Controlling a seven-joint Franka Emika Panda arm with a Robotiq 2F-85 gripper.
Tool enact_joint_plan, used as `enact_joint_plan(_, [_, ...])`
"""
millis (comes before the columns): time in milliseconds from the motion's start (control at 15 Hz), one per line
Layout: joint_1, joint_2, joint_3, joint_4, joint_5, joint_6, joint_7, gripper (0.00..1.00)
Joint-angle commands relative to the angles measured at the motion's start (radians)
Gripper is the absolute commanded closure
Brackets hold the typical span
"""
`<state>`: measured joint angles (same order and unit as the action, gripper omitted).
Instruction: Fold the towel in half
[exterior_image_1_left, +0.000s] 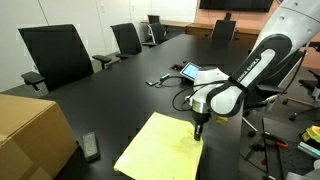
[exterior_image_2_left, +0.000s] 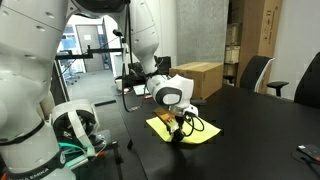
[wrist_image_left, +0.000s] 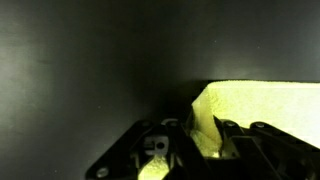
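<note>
I need to lift my gripper next, carry the pinched corner outward and release it at the towel's corner nearest the office chairs, as the towel is still unfolded.
The pale-yellow towel (exterior_image_1_left: 160, 148) lies flat on the black table in both exterior views (exterior_image_2_left: 200, 133). My gripper (exterior_image_1_left: 199, 129) is down at the towel's corner nearest the table edge, also seen in an exterior view (exterior_image_2_left: 179, 127). In the wrist view the gripper (wrist_image_left: 200, 150) is shut on that corner of the towel (wrist_image_left: 265, 105), which bunches up between the fingers.
A brown cardboard box (exterior_image_1_left: 30, 135) stands near the towel, also in an exterior view (exterior_image_2_left: 200, 78). A tablet (exterior_image_1_left: 190, 70), cables (exterior_image_1_left: 160, 80) and a small dark remote-like object (exterior_image_1_left: 91, 147) lie on the table (exterior_image_1_left: 110, 100). Office chairs (exterior_image_1_left: 55, 55) surround it.
</note>
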<state>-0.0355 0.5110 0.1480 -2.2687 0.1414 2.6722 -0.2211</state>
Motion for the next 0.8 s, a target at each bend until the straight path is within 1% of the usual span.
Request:
enact_joint_plan(0, [0.008, -0.063, -0.006, 0.006, -0.027, -0.05, 0.016, 0.97])
enact_joint_plan(267, [0.017, -0.095, -0.01, 0.054, -0.04, -0.113, 0.015, 0.97])
enact_joint_plan(733, [0.045, -0.054, -0.015, 0.276, -0.06, -0.291, 0.012, 0.97])
